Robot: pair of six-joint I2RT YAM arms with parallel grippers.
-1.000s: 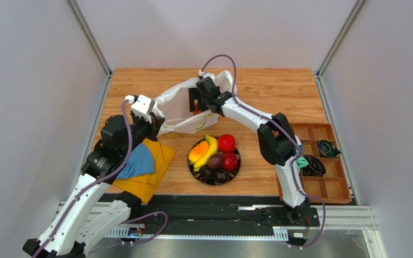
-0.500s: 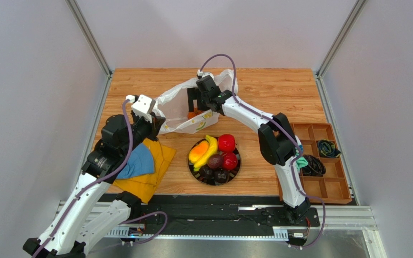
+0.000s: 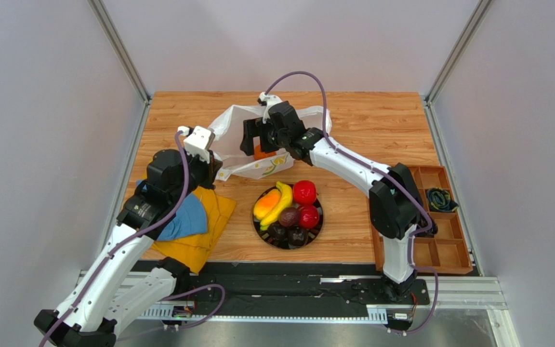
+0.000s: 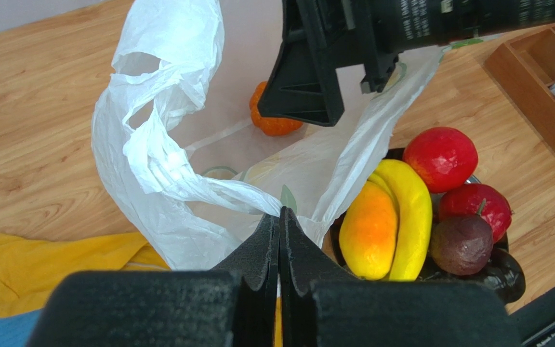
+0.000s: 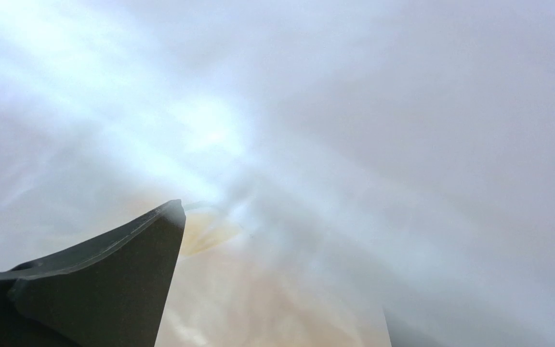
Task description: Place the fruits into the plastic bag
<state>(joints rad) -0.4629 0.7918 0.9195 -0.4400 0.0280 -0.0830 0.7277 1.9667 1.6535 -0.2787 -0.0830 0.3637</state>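
Note:
The round purple fruit (image 3: 288, 216) is still outside the bag, so my right gripper should next rise from the bag (image 3: 238, 124), go back over the plate and lower around the fruit.
The plastic bag (image 3: 238, 124) lies open at the table's middle back, also in the left wrist view (image 4: 159, 155). The ribbed orange fruit (image 3: 261, 152) rests inside it (image 4: 273, 121). My left gripper (image 3: 212, 165) is shut on the bag's near edge (image 4: 280, 215). My right gripper (image 3: 253, 137) reaches into the bag mouth above the orange fruit, open and empty (image 5: 280, 260); its view shows only translucent plastic. The banana (image 3: 282, 202), the mango (image 3: 265, 204), two red fruits (image 3: 303, 191) and dark purple ones (image 3: 288, 217) lie on the black plate (image 3: 319, 228).
A blue cloth (image 3: 186, 217) lies on a yellow cloth (image 3: 208, 235) under my left arm. A brown compartment tray (image 3: 439, 249) holding cables stands at the right edge. The plate of fruits sits just in front of the bag.
My right gripper has shifted a little left inside the bag and its elbow has swung right. The bag mouth has spread wider. My left arm has barely moved, still holding the bag.

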